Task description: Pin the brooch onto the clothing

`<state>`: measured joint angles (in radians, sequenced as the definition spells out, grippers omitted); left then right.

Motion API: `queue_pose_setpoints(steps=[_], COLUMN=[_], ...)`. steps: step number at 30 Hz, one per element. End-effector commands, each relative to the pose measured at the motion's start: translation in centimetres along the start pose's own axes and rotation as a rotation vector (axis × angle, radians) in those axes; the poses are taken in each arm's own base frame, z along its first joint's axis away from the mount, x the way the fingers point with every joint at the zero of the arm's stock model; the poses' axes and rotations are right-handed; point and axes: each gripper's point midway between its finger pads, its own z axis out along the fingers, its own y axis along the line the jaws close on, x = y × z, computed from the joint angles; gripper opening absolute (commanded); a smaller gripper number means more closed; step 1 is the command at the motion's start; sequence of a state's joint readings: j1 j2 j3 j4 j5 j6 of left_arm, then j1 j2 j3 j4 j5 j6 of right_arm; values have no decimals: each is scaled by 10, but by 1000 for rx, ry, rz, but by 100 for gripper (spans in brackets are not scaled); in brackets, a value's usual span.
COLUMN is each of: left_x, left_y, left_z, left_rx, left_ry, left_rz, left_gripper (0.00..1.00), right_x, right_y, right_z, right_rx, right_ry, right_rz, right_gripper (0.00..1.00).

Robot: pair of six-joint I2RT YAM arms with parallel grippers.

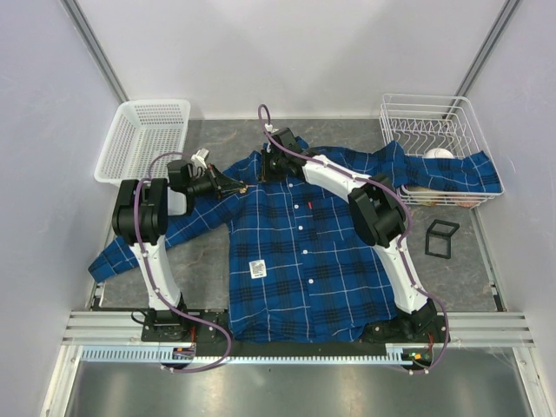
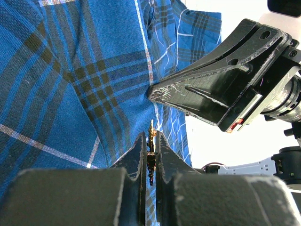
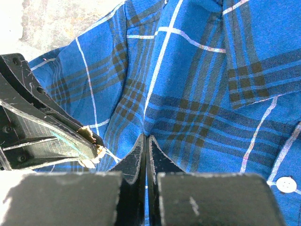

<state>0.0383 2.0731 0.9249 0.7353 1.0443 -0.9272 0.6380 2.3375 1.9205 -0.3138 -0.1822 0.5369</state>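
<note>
Next, my left gripper pushes to the right in the top view into the clothing's pucker (image 2: 151,100) to release the brooch (image 2: 151,127) there, since my right gripper pinches that fabric.
The clothing (image 1: 295,261), a blue plaid shirt, lies spread flat on the table, collar toward the far side. My left gripper (image 2: 150,134) is shut on the brooch (image 2: 151,127), a small gold ornament held edge-on, its top poking past the fingertips against the fabric. In the top view the left gripper (image 1: 233,184) is at the shirt's left shoulder. My right gripper (image 3: 146,137) is shut, its tips pinching a pucker of the clothing (image 3: 197,94) close beside the brooch (image 3: 91,141). From above, the right gripper (image 1: 264,165) sits near the collar.
A white plastic basket (image 1: 143,139) stands at the back left. A wire rack (image 1: 430,130) at the back right has the shirt's right sleeve draped over it. A black square frame (image 1: 441,239) lies right of the shirt. A white tag (image 1: 258,268) marks the shirt front.
</note>
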Motion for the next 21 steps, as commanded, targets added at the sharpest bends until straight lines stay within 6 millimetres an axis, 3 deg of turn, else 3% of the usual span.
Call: queue_pose_setpoints(steps=[1,21], left_x=[3,18], left_y=[10,1], left_z=[0,24], left_rx=[-44,2], left_ry=[1,55], left_rz=[-62,-86], left_gripper=[2,2], right_x=[-26,-27], right_y=[19,22], right_z=[-19,-20], right_rx=[-34,-48], right_ry=[-72,-70], right_rz=[3,16], right_gripper=[0,0])
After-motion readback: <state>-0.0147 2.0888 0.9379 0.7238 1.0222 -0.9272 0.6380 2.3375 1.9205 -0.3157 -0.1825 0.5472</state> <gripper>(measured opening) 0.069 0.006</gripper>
